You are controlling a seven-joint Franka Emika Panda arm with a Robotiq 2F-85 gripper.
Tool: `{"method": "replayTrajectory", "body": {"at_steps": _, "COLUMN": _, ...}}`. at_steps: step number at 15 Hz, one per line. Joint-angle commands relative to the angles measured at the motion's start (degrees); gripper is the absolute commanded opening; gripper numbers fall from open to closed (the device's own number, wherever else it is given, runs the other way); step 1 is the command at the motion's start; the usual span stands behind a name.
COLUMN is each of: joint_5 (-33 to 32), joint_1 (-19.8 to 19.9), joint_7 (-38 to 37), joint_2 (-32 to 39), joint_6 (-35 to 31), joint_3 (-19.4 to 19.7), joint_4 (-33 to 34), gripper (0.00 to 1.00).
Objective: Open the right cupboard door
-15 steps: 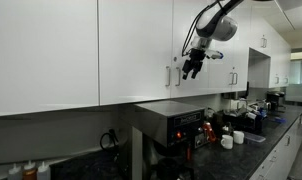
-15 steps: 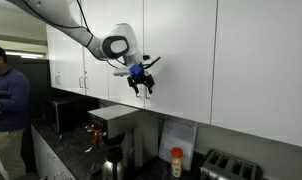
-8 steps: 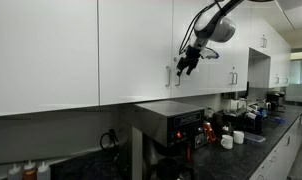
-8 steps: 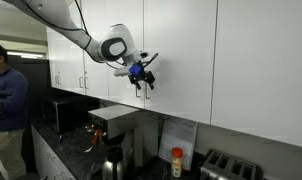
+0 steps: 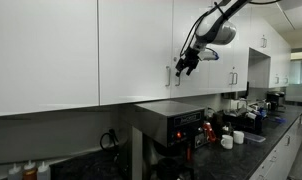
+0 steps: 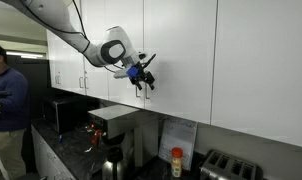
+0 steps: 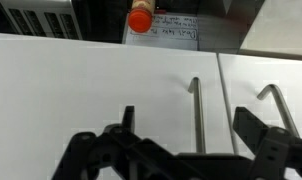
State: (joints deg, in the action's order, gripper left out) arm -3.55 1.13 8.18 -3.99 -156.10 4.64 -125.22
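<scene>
My gripper has the thin grey metal door handle [image 5: 177, 77] off-center between its open fingers, so next it should move sideways toward the seam and then close on the handle.
White wall cupboards [image 5: 131, 45] run above the counter. Two metal bar handles [image 5: 172, 75] sit side by side at the seam between two doors. In the wrist view one handle [image 7: 196, 115] lies between my open fingers, and the other handle [image 7: 276, 105] is on the adjoining door, past the seam. My gripper [image 7: 191, 135] is open and empty, close in front of the door, touching nothing that I can see. It shows at the handles in both exterior views [image 5: 188, 64] [image 6: 143, 77]. The doors are closed.
Under the cupboards stand a black appliance [image 5: 171, 125], cups [image 5: 228, 141], a coffee machine [image 6: 109, 135], a red-capped bottle [image 6: 175, 160] and a toaster [image 6: 229, 168]. A person [image 6: 6, 100] stands at the far end of the counter.
My gripper has moved up a little and closer to the cupboard door, towards the handles. The doors have not moved.
</scene>
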Motion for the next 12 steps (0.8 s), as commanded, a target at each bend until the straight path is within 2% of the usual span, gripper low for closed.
{"method": "replayTrajectory", "body": {"at_steps": 1, "joint_5": -1.1, "joint_1": 0.6, "joint_7": -1.8, "joint_2": 0.5, "joint_6": -2.4, "joint_3": -0.8, "joint_4": -0.7, "gripper": 1.0}}
{"method": "replayTrajectory", "body": {"at_steps": 11, "joint_5": 0.1, "joint_1": 0.4, "joint_7": -1.9, "joint_2": 0.9, "joint_6": -3.6, "joint_3": -1.5, "joint_4": -1.0, "gripper": 1.0}}
{"method": "replayTrajectory", "body": {"at_steps": 12, "joint_5": -0.1, "joint_1": 0.5, "joint_7": -2.2, "joint_2": 1.0, "joint_6": -3.8, "joint_3": -1.5, "joint_4": -1.0, "gripper": 0.75}}
